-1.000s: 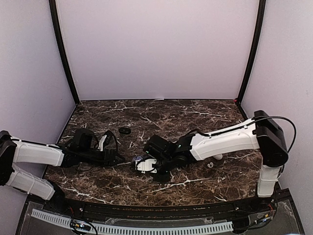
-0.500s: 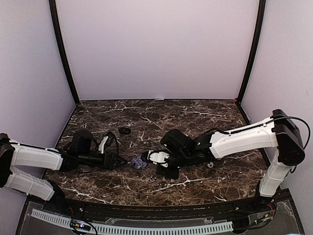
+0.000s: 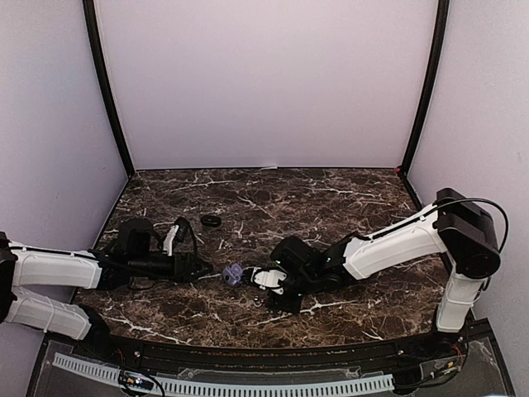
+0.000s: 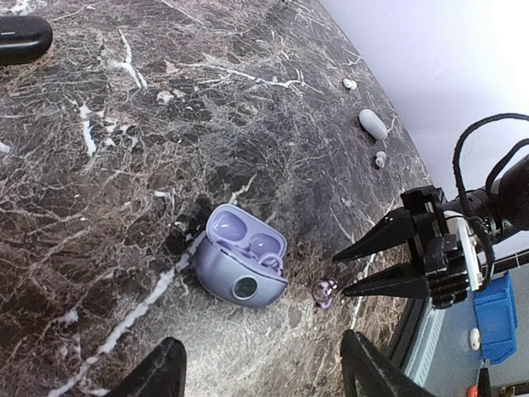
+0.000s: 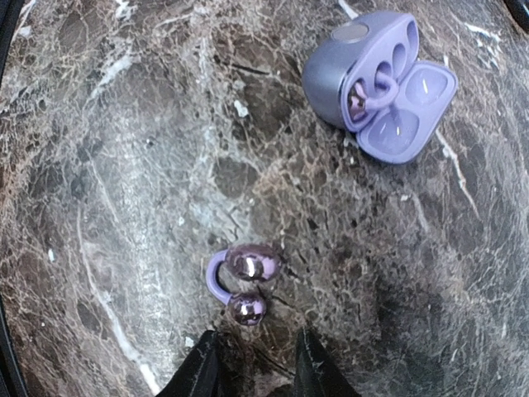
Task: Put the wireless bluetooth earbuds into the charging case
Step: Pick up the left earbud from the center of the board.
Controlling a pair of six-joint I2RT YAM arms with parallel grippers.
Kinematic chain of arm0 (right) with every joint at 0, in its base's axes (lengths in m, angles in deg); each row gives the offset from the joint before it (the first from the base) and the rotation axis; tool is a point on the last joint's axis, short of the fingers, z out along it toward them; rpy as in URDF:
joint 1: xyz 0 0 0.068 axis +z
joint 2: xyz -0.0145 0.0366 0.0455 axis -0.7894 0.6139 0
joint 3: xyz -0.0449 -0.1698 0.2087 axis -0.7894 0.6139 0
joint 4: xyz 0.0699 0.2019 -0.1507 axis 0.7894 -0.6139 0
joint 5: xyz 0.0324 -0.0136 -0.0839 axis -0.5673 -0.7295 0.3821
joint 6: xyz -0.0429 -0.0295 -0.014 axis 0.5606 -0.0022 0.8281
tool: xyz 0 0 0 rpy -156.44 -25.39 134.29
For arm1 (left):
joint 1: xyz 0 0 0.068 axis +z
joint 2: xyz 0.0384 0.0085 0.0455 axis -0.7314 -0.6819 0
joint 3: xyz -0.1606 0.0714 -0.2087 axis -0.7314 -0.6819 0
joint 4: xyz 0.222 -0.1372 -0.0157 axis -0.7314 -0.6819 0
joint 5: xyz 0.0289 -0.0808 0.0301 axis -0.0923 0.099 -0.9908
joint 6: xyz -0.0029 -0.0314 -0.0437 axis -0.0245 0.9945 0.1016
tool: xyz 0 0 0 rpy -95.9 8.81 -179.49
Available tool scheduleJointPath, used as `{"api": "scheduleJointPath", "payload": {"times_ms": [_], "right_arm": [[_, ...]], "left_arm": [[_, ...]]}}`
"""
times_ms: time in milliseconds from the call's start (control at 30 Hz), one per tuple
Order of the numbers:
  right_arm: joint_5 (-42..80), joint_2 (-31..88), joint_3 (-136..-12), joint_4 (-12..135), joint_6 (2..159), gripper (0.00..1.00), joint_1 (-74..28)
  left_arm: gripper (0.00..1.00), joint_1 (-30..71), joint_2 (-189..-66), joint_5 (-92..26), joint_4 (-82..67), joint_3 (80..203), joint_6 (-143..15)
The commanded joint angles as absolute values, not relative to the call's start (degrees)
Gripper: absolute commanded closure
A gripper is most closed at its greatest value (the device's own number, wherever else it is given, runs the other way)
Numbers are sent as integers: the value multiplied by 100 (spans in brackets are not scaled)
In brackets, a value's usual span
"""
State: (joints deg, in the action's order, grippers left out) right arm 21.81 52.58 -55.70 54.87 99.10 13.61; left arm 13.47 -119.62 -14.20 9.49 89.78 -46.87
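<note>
I will next move my right gripper toward the small ball end of the loose earbud until its fingers are on both sides of that end. It is the part nearest the gripper's narrowly open fingers.
An open lilac charging case (image 4: 241, 265) lies on the marble, also in the top view (image 3: 234, 275) and the right wrist view (image 5: 376, 78). One lilac clip-shaped earbud (image 5: 368, 91) sits in it. A second lilac earbud (image 5: 242, 284) lies loose on the table beside the case (image 4: 324, 292). My right gripper (image 5: 254, 368) is open a narrow way, its tips just short of the loose earbud, holding nothing; it also shows in the left wrist view (image 4: 351, 269). My left gripper (image 4: 264, 380) is partly open and empty, just left of the case (image 3: 202, 269).
A black oval thing (image 3: 212, 222) lies behind the left arm. A black oval thing (image 4: 21, 37) sits at the left wrist view's top left. A white oval case (image 4: 372, 124) and two tiny white buds (image 4: 349, 83) (image 4: 380, 159) lie far right near the wall.
My right gripper drew back to the right off the lilac case, uncovering it, then dropped low to the table beside it. My left gripper shifted slightly.
</note>
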Motion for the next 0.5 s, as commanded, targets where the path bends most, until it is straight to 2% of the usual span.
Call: {"api": "scheduleJointPath", "payload": {"times_ms": [0,200,467], "right_arm": [[2256,4926,-5052,6259,9534,69,1359],[2343,4876,-4754,6553,9761,69,1414],[2291,5375,-5188,6237,10409,67,1414]], "left_arm": [[33,1341,-11618,-1289,1379,8654,-4751],[33,1339,-11586,-1196,1602,8622,-4721],[33,1341,-11650,-1251,1554,8608,-4646]]}}
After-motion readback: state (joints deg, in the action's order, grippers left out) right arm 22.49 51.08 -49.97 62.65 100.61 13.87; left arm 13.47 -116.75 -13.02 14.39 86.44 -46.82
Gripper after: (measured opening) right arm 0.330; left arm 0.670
